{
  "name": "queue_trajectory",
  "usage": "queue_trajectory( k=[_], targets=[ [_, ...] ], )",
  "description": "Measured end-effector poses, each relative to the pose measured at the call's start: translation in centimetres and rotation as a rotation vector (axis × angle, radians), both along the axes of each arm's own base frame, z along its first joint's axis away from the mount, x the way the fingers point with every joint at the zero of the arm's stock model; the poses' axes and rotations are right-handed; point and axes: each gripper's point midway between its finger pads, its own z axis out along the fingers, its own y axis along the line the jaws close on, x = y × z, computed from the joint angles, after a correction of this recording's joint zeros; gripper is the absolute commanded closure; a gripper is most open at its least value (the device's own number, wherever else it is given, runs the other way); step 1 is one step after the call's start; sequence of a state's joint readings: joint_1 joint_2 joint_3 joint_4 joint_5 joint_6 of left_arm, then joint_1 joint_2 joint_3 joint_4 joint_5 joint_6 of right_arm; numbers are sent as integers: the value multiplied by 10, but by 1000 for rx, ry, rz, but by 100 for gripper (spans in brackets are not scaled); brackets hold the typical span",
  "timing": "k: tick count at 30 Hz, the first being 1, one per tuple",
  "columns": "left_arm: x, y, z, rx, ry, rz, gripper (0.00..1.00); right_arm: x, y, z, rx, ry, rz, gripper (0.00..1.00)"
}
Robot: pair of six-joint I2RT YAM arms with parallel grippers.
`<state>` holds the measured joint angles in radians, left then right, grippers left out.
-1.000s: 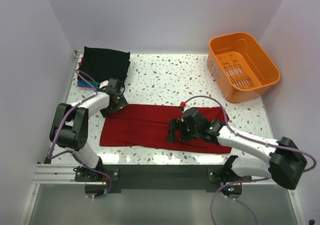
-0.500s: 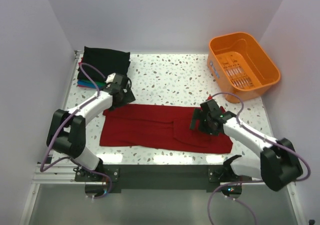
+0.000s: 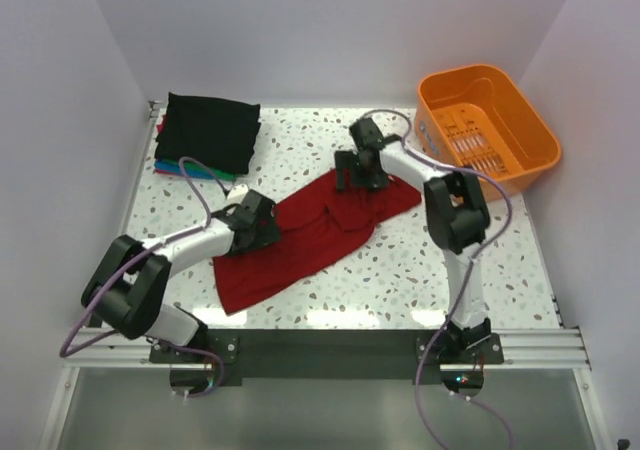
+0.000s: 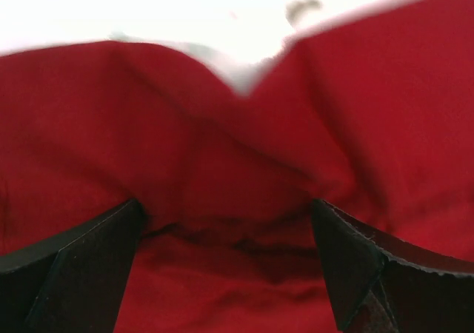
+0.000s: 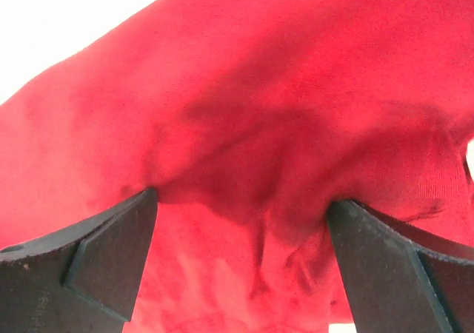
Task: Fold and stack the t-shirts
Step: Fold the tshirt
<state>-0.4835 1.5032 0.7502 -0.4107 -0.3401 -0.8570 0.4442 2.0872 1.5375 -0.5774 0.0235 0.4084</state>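
Observation:
The dark red t-shirt's near end (image 3: 226, 286) lies back from the bunched cloth, so the robot's left gripper needs to move back off that cloth next, toward the robot's base and onto that end.
The dark red t-shirt (image 3: 300, 240) lies crumpled in a diagonal band from front left to the middle back. My left gripper (image 3: 262, 220) is down on its left part. In the left wrist view the fingers (image 4: 89, 266) stand apart, with red cloth (image 4: 237, 200) bunched between them. My right gripper (image 3: 358, 170) is on the shirt's far right end. Its fingers (image 5: 104, 251) also stand apart, over red cloth (image 5: 244, 185). A folded black t-shirt (image 3: 210, 130) tops the stack at the back left. Teal and blue edges (image 3: 185, 170) show beneath it.
An orange plastic basket (image 3: 487, 130) stands at the back right. White walls close in the left, back and right sides. The right arm reaches far back over the speckled table (image 3: 400, 280).
The shirt lay flat along the front; now its right end is dragged back and left, bunched diagonally. The right gripper moved to the middle back, the left gripper toward the centre.

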Motion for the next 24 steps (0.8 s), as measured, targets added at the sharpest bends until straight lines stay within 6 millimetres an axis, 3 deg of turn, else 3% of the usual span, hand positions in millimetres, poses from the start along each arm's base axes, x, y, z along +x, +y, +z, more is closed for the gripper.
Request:
queue_trajectory(
  k=[3, 6, 8, 17, 20, 24],
  targets=[
    [-24, -24, -2, -49, -16, -53, 0, 72, 30, 4, 31, -78, 110, 1],
    [-33, -53, 1, -124, -41, -78, 0, 142, 63, 12, 121, -195, 212, 1],
    [-37, -83, 6, -229, -52, -84, 0, 174, 76, 15, 197, -288, 264, 1],
    [-77, -230, 18, -544, 120, -258, 0, 209, 105, 28, 539, -419, 296, 1],
    [-91, -256, 23, -588, 161, -302, 0, 217, 115, 31, 608, -445, 263, 1],
    [-107, -255, 24, -578, 180, -302, 0, 220, 118, 32, 625, -452, 230, 1]
  ],
)
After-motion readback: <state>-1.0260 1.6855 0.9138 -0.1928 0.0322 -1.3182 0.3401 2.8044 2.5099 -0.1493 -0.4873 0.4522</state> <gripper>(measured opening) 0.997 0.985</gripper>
